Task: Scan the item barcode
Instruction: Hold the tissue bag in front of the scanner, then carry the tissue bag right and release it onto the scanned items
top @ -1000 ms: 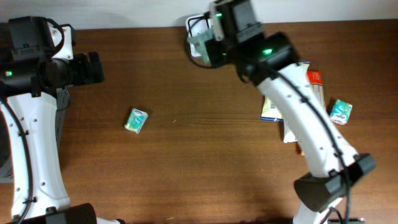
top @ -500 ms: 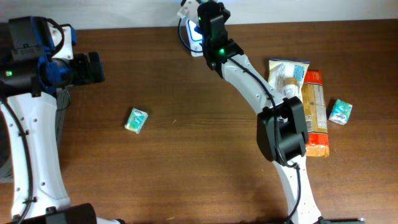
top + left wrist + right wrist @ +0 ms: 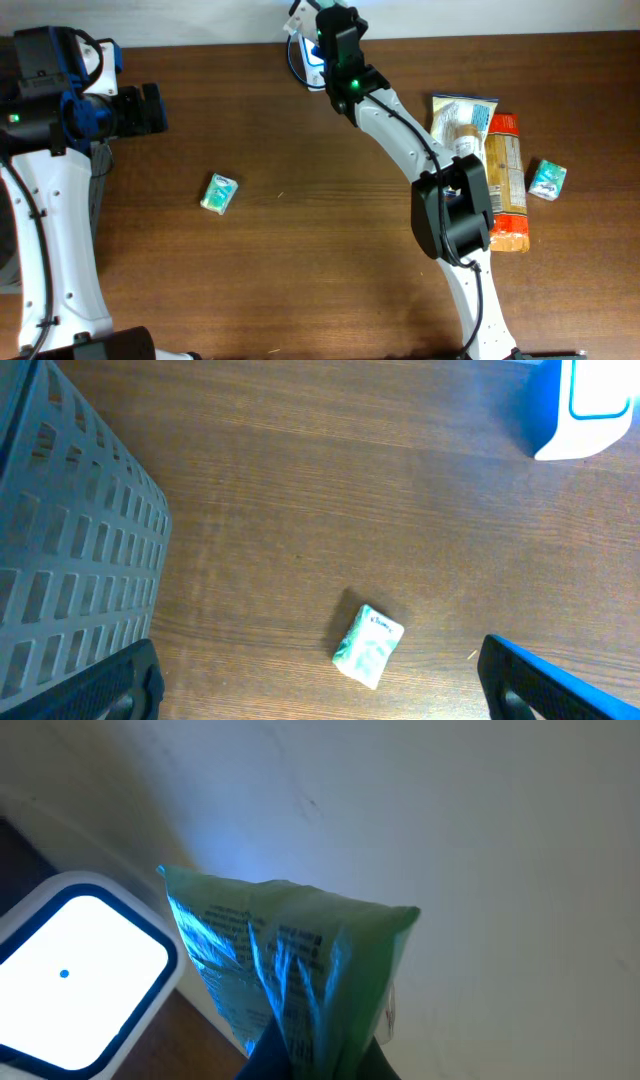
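Note:
I will swing my right gripper back and to its right in the overhead view to the snack bag [image 3: 461, 118] below with other packs, lower and release the packet.
My right gripper [image 3: 315, 1058] is shut on the lower end of a green packet [image 3: 290, 960] with printed text, which glows blue. It holds the packet upright beside the white, blue-rimmed scanner [image 3: 70, 970] at the table's back edge. From overhead, the right gripper [image 3: 318, 28] reaches over the scanner [image 3: 306, 62], and the packet is mostly hidden by the arm. My left gripper [image 3: 325, 695] hangs open above the left of the table, just off a small green-and-white packet [image 3: 368, 646] lying flat.
A grey slotted basket [image 3: 70, 540] stands at the far left. On the right of the table lie a snack bag [image 3: 462, 120], an orange pack [image 3: 505, 170] and another small green-white packet [image 3: 547, 179]. The small packet [image 3: 219, 193] lies left of centre.
Over the last second my right arm swung its wrist round to the scanner at the back edge with the packet; in the last half second it barely moved. The left arm stayed still.

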